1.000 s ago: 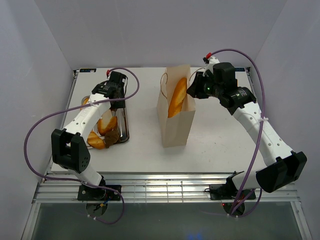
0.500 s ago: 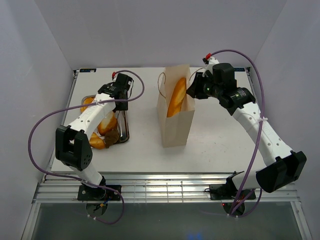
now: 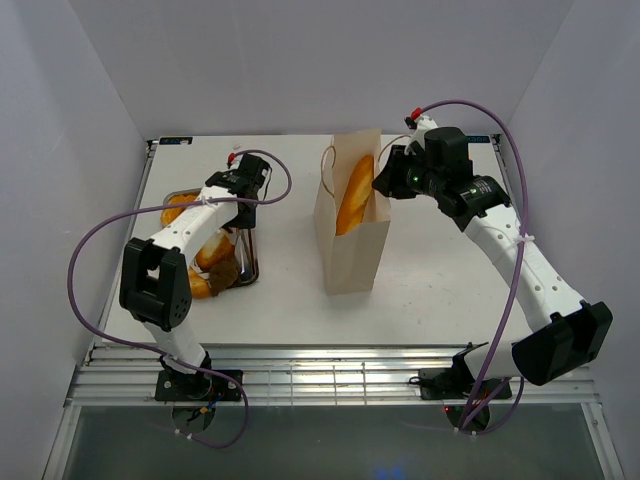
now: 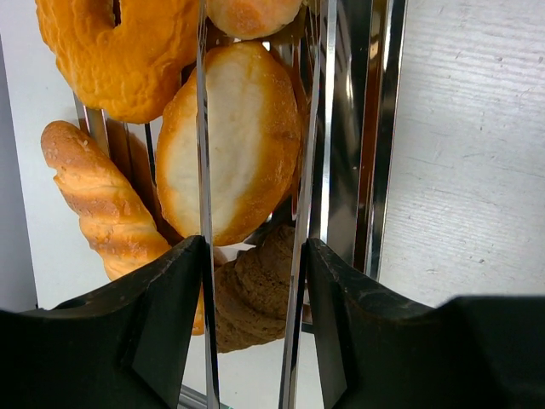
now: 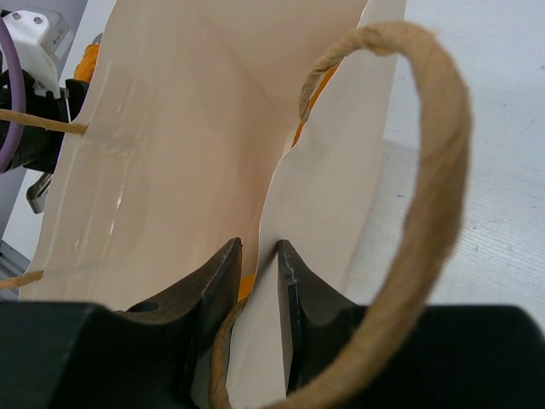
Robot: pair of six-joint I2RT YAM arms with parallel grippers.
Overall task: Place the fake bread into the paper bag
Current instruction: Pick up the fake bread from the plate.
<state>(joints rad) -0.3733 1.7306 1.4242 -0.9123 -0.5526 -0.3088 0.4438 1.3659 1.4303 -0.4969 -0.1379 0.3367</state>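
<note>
My left gripper moves down a little next and squeezes the tongs together to grip the small round bun (image 4: 255, 15). The tongs' open blades already are between my left gripper's fingers.
The cream paper bag (image 3: 350, 250) stands upright mid-table with a golden baguette (image 3: 355, 195) leaning inside it. My right gripper (image 3: 385, 180) is shut on the bag's right rim (image 5: 332, 162), one finger inside and one outside. My left gripper (image 3: 240, 200) hovers over the steel tray (image 3: 251, 252) and is open around silver tongs (image 4: 202, 170). The tong blades straddle a small round bun (image 4: 230, 145) without closing on it. A ring donut (image 4: 119, 51), a twisted roll (image 4: 94, 196) and a dark brown piece (image 4: 255, 290) also lie in the tray.
The bag's cord handle (image 5: 434, 170) loops across the right wrist view. White walls enclose the table on the left, back and right. Purple cables arch above both arms.
My left wrist has shifted a little right and nearer over the tray, its elbow swinging in. The right gripper, bag and baguette have not moved.
</note>
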